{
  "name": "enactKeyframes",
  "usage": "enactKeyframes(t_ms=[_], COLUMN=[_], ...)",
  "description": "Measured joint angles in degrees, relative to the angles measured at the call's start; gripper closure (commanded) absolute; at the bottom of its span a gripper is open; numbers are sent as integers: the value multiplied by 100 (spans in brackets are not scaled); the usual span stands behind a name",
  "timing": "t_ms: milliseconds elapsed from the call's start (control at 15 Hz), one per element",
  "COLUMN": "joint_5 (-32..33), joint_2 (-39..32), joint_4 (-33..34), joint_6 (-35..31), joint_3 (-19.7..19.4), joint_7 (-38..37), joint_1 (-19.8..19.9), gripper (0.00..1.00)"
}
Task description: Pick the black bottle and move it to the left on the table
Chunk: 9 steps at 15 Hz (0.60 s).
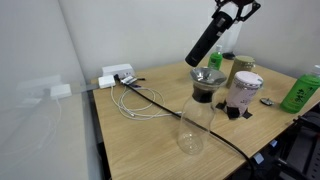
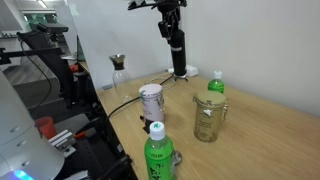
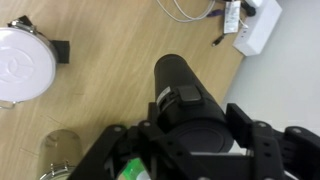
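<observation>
My gripper lowers the tilted black bottle toward the table beside the white-lidded jar next, bringing it upright.
My gripper (image 1: 228, 18) is shut on the black bottle (image 1: 205, 45) and holds it tilted in the air, well above the table (image 1: 140, 140). In an exterior view the bottle (image 2: 177, 52) hangs from the gripper (image 2: 171, 20) over the far part of the table (image 2: 270, 140). In the wrist view the bottle (image 3: 180, 95) fills the space between the jaws (image 3: 195, 125), with the wood-grain table (image 3: 110, 60) below it.
On the table stand a glass carafe with a dark funnel (image 1: 199, 112), a white-lidded jar (image 1: 245, 90), a large green bottle (image 1: 302, 90), a small green bottle (image 2: 215, 84) and a gold tin (image 2: 207, 120). A white power strip (image 1: 117, 75) and cables (image 1: 140, 100) lie near one edge.
</observation>
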<state>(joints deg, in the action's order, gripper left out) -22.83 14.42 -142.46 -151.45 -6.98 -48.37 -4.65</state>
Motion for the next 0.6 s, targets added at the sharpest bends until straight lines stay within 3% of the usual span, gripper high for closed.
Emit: enactKeyframes(t_ms=[267,600], joint_5=[17,411], joint_2=[-57,-379], joint_4=[-260,-326], joint_6=[491,580], joint_3=[60,236], joint_7=[363,403], joint_1=[144,357], gripper=[56,56])
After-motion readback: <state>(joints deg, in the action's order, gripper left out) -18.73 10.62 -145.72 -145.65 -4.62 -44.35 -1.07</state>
